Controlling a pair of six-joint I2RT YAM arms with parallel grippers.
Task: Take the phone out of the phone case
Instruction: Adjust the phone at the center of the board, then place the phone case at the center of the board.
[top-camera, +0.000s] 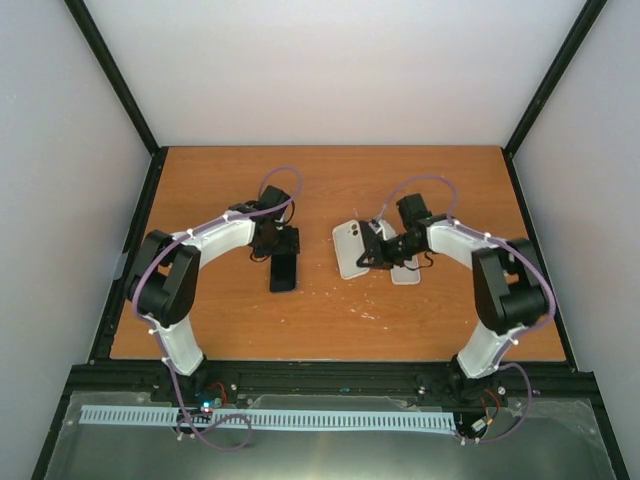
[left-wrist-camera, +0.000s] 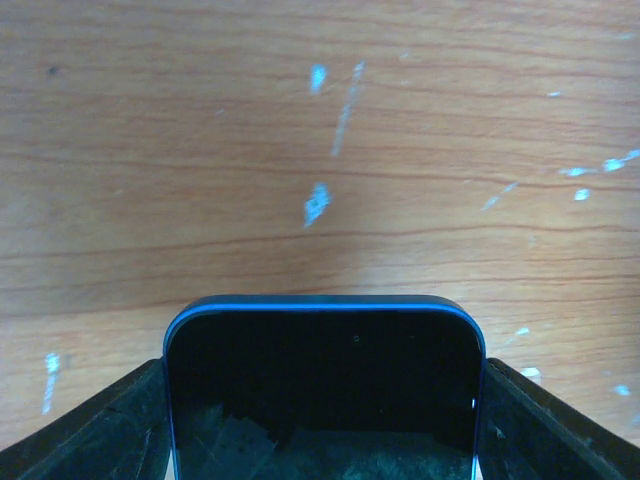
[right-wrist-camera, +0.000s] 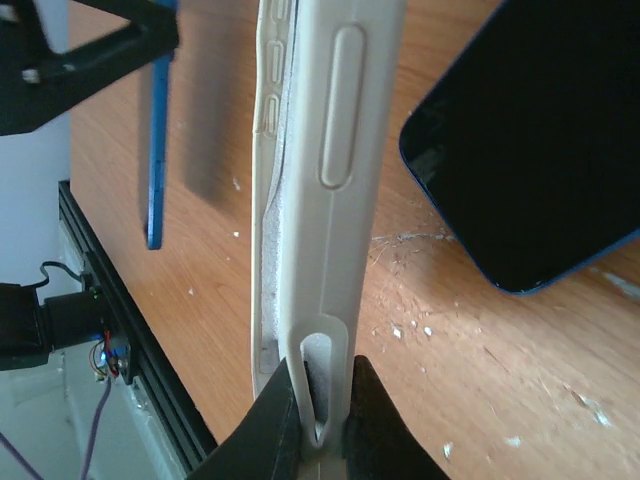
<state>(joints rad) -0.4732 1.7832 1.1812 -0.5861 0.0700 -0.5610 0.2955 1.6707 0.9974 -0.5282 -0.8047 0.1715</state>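
Observation:
My right gripper has free wood past the pale slab below it, to its right in the top view, so I should go there, lower the phone case (top-camera: 350, 250) and release.
The phone (top-camera: 283, 272), with a dark screen and a blue rim, is out of its case and sits across my left gripper (top-camera: 279, 250). In the left wrist view its top end (left-wrist-camera: 325, 370) spans the gap between both black fingers (left-wrist-camera: 95, 430), just above the wood. The white phone case (top-camera: 350, 250) is empty and held off the table by my right gripper (top-camera: 376, 256). In the right wrist view the case (right-wrist-camera: 325, 170) runs edge-on away from the camera. My right gripper (right-wrist-camera: 322, 405) pinches its wall at an oval slot. The two things are a hand's width apart.
A second dark, blue-rimmed phone (right-wrist-camera: 540, 130) lies flat on the wooden table (top-camera: 330, 320) beside the case. A pale slab (top-camera: 405, 272) rests under my right gripper. The held phone's blue edge (right-wrist-camera: 154, 150) shows at upper left. A black frame rail (top-camera: 330, 372) edges the table's near side.

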